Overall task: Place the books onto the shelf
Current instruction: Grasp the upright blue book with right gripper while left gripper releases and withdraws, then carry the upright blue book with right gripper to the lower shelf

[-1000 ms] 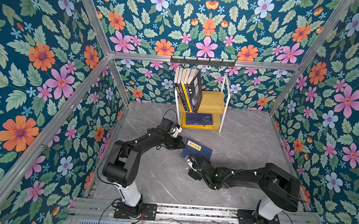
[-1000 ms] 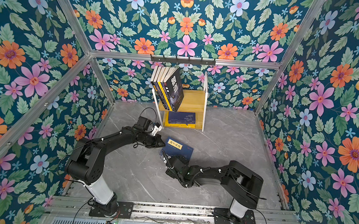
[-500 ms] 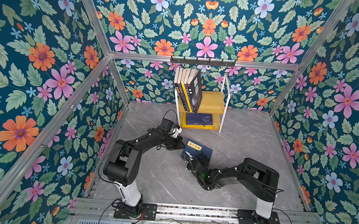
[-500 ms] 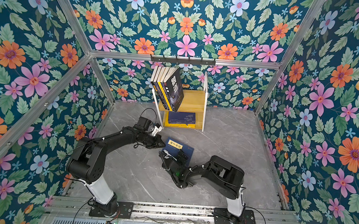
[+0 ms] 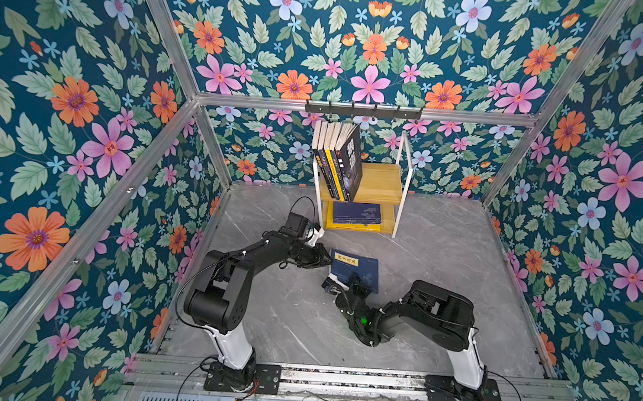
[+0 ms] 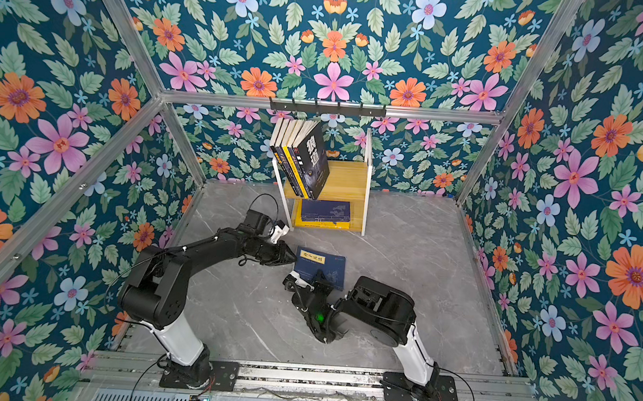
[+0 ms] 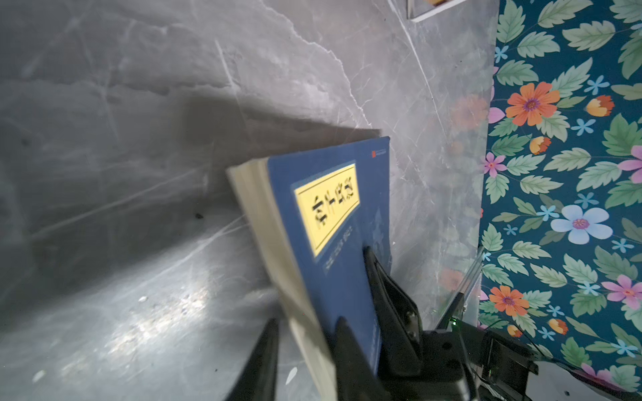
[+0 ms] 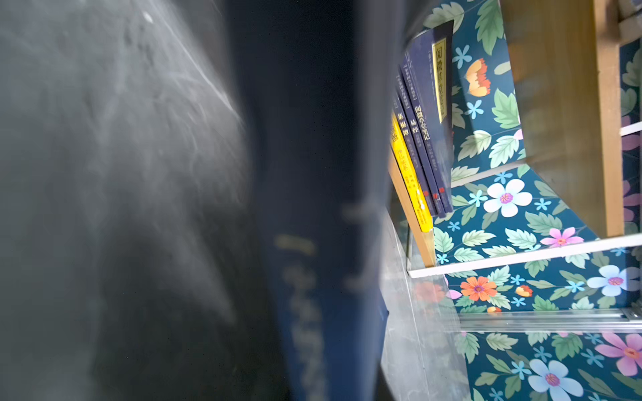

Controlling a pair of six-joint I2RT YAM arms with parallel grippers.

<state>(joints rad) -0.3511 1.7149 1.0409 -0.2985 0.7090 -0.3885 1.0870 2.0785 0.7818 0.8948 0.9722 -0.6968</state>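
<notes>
I should next carry the book outward into the shelf with my right gripper and let go of it on the flat stack on the lower board, because there is still open space above.
A navy book with a yellow title label is held up off the grey table, in front of the shelf. My left gripper straddles its page edge with the jaws a little apart, and one finger stands clear of the pages. My right gripper is shut on the book's near edge, with one finger lying on the cover. The right wrist view shows that book blurred and very close. Several books stand on the shelf's top board, and others lie flat on the lower board.
A black hook rail runs along the back frame above the shelf. Floral walls and aluminium posts close in the table on three sides. The shelf's white frame leg stands just behind the book on the table.
My right gripper has shut on the book's near edge, and that arm has folded in closer to it. My left gripper's jaws have parted slightly at the book's page edge.
</notes>
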